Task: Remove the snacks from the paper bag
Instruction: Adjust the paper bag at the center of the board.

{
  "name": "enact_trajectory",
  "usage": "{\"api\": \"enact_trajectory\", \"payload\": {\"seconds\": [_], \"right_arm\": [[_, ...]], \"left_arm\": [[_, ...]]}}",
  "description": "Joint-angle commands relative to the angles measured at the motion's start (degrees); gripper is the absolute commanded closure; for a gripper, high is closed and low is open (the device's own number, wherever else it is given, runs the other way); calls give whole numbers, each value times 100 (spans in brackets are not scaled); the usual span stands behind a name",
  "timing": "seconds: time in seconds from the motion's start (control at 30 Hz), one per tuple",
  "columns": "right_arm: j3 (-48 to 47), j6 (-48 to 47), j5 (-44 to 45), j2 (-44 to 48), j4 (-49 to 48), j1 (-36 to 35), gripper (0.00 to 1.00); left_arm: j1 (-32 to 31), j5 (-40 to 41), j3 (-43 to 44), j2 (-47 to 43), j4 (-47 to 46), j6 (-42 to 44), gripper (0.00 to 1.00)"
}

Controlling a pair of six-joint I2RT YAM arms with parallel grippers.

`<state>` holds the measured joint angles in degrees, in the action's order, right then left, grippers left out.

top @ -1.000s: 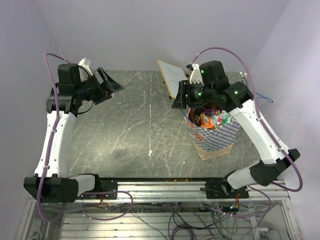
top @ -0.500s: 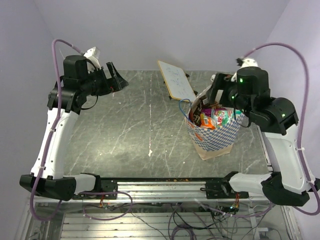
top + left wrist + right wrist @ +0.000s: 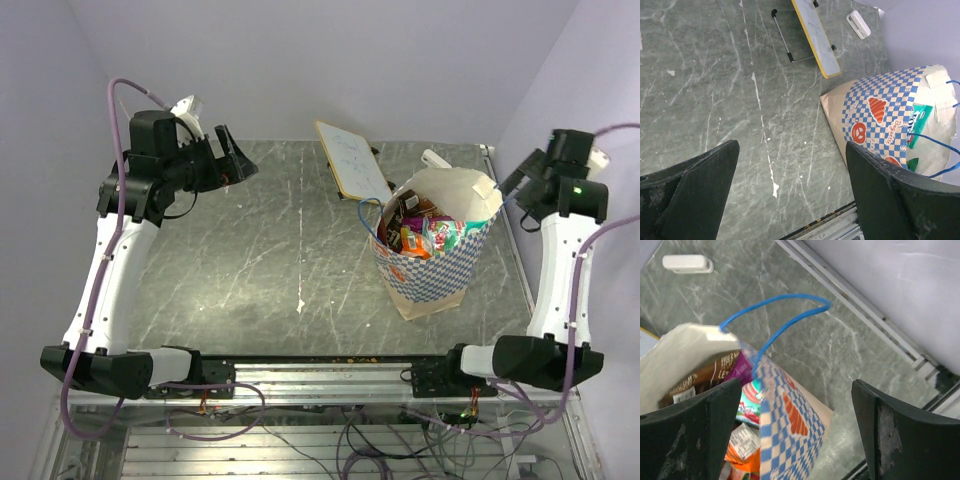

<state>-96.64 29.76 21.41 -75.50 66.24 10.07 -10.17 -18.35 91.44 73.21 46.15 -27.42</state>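
My right gripper tilts toward level next and brings its open fingers around the loop's bend (image 3: 824,305), because the blue cord handle arches clear of the bag's rim.
The paper bag (image 3: 432,268), blue-and-white checkered with an orange logo, stands open on the right half of the table. Several snacks (image 3: 425,233) in orange, teal, magenta and brown fill it. My right gripper (image 3: 520,180) is open and empty, high by the bag's right rim. In the right wrist view the bag (image 3: 797,427), the snacks (image 3: 747,405) and a blue cord handle (image 3: 780,315) lie below my right gripper (image 3: 796,385). My left gripper (image 3: 235,163) is open and empty, high over the far left. The left wrist view (image 3: 791,150) shows the bag (image 3: 880,112) to its right.
A flat white board with a yellow edge (image 3: 352,160) lies at the back, behind the bag. A small white block (image 3: 435,158) lies near the back right corner. A metal rail (image 3: 330,375) runs along the near edge, and another along the right edge (image 3: 875,310).
My right arm has swung from over the bag's mouth out to the far right, uncovering the bag's opening. My left arm has risen slightly and then held still.
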Motion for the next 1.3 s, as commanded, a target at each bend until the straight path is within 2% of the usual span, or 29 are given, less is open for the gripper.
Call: {"api": "enact_trajectory", "payload": {"seconds": [0.0, 0.07, 0.23, 0.33, 0.47, 0.57, 0.6, 0.87, 1.07, 1.27], "right_arm": [[808, -68, -2047, 413, -1391, 1320, 8], [1233, 193, -2882, 526, -2145, 1788, 13], [1781, 885, -4316, 270, -3367, 2089, 31], [1985, 1253, -4875, 220, -3993, 2155, 34], [2165, 1564, -4999, 200, -4413, 2225, 33], [2386, 1930, -5244, 174, -4874, 2287, 49], [2462, 2019, -5282, 183, -5055, 2288, 51], [2680, 2212, -5598, -112, -5899, 2298, 53], [2320, 2116, -5958, -500, -6163, 2364, 54], [2211, 2244, -6512, -769, -6703, 2420, 61]], "left_arm": [[-7, -265, -46, -28, -73, 13, 2], [-110, -153, -12, -80, -12, 105, 1], [-229, 75, 135, -114, 31, 281, 1], [-244, 169, 163, -141, 52, 375, 1], [-396, 505, 159, -197, 156, 589, 1], [-532, 683, 217, -138, 177, 703, 1], [-571, 708, 243, -105, 164, 744, 1], [-1056, 1233, 462, 61, 272, 1162, 1], [-1088, 1327, 443, 47, 315, 1194, 1], [-1092, 1313, 453, 19, 346, 1221, 1]]}}
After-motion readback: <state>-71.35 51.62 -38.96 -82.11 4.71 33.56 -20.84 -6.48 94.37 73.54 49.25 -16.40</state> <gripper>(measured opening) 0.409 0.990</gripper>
